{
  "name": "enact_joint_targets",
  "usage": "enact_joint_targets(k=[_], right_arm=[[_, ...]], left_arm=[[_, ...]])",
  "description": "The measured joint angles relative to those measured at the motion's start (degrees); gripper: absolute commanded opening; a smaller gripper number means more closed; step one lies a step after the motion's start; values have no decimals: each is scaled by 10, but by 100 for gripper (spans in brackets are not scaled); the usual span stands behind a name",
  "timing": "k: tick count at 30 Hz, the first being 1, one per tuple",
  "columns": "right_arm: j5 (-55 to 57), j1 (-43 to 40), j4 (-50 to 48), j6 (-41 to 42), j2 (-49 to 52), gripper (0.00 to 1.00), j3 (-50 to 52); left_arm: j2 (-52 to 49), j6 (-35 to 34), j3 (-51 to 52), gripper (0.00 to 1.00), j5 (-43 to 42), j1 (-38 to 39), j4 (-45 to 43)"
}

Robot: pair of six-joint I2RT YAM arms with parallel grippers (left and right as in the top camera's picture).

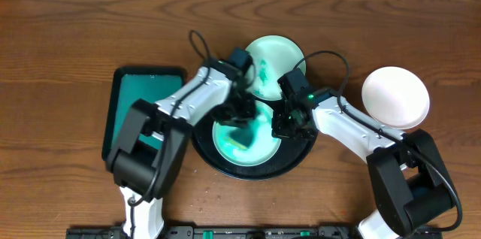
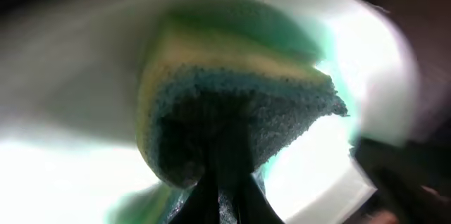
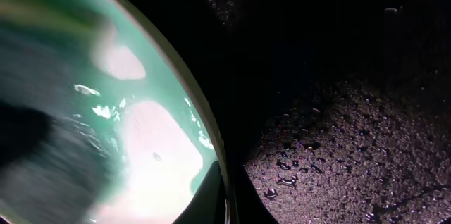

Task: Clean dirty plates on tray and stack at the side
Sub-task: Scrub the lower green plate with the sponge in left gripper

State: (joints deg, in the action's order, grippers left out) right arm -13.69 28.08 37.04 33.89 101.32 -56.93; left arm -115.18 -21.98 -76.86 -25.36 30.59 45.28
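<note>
The bottom of the teal tray is bare, so I should lift my left gripper off the plate, move the sponge [image 2: 239, 90] across and down onto the bottom of the tray, and let it go.
A mint green plate [image 1: 248, 143] lies in the black tray [image 1: 294, 156]; a yellowish-green smear shows on it. My left gripper [image 1: 239, 113] is over its far side, shut on a yellow and blue-green sponge [image 2: 239, 90] that presses on the plate [image 2: 63, 175]. My right gripper [image 1: 285, 126] is shut on that plate's right rim [image 3: 211, 139], one finger inside and one outside. A second mint green plate [image 1: 274, 57] with green smears sits at the tray's far edge. A white plate [image 1: 396, 98] rests on the table to the right.
A rectangular teal tray [image 1: 139, 96] lies on the wooden table, left of the black tray. The black tray's floor [image 3: 338, 146] is wet with droplets. Cables loop above both wrists.
</note>
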Motion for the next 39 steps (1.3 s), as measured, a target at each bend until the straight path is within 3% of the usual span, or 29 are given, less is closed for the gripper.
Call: enact_joint_targets(k=[5, 13, 20, 29, 35, 39], right_arm=[[2, -1, 4, 0, 0, 2, 1], [-1, -3, 9, 0, 0, 2, 1], [-49, 11, -3, 0, 0, 2, 3], [-70, 13, -3, 0, 0, 1, 3], [-89, 14, -3, 0, 0, 2, -2], [-88, 14, -3, 0, 0, 2, -5]], left_arm=[[-8, 12, 1, 7, -59, 49, -27], [-12, 17, 2, 7, -91, 48, -5], [-8, -45, -11, 7, 33, 38, 92], [-2, -122, -13, 7, 201, -17, 145], [-2, -147, -13, 7, 251, -19, 141], [-1, -125, -13, 7, 243, -21, 134]])
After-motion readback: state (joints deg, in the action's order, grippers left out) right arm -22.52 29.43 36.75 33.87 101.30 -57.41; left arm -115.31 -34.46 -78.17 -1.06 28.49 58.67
